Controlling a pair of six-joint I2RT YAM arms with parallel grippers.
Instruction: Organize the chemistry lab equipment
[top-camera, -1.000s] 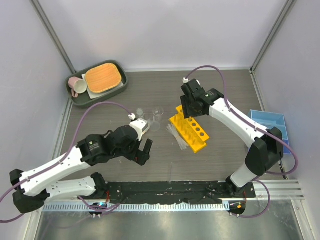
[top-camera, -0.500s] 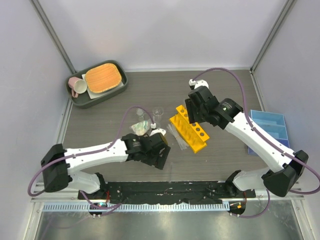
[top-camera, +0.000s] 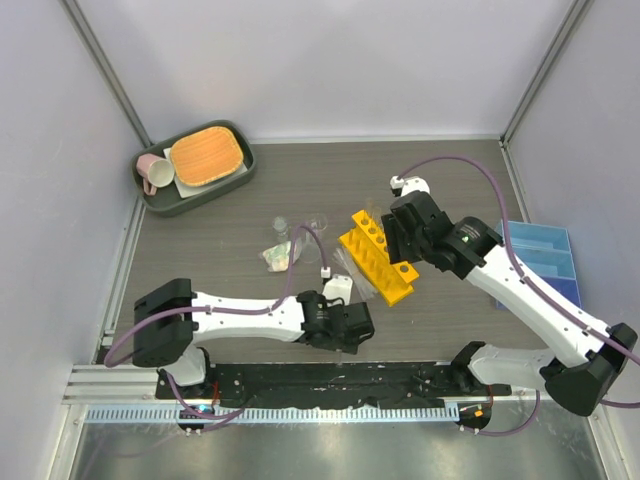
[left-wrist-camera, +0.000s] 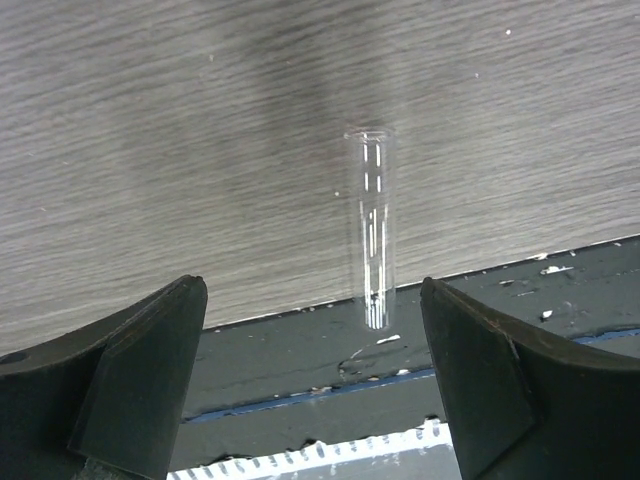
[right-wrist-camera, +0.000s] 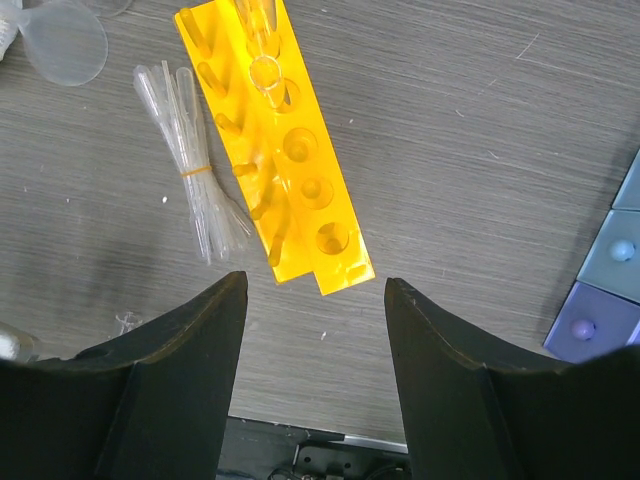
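My left gripper will move down and back toward the near edge of the table and close around the clear tube's closed end (left-wrist-camera: 376, 313), because that end sticks out over the black bar.
A thin clear tube (left-wrist-camera: 372, 240) lies on the wood table, its closed end over the black rail at the near edge. My left gripper (left-wrist-camera: 315, 400) is open and empty, its jaws wide on either side of that tube's near end and apart from it; in the top view it (top-camera: 352, 330) is low by the near edge. The yellow-orange rack (top-camera: 378, 258) stands mid-table with a clear tube (right-wrist-camera: 262, 70) in one hole. The clear pipette bundle (right-wrist-camera: 190, 170) lies left of the rack (right-wrist-camera: 275, 150). My right gripper (right-wrist-camera: 315, 380) is open and empty above the rack's near end.
Small clear beakers (top-camera: 318, 222) and a crumpled clear packet (top-camera: 278, 255) sit left of the rack. The blue three-compartment tray (top-camera: 545, 255) is at the right edge. The grey tray with orange pad and pink mug (top-camera: 195, 165) is at the back left. The black rail (top-camera: 330, 378) runs along the near edge.
My left arm has swung right and toward the near edge, ending over the lone tube. My right gripper has shifted right and nearer, staying open over the rack.
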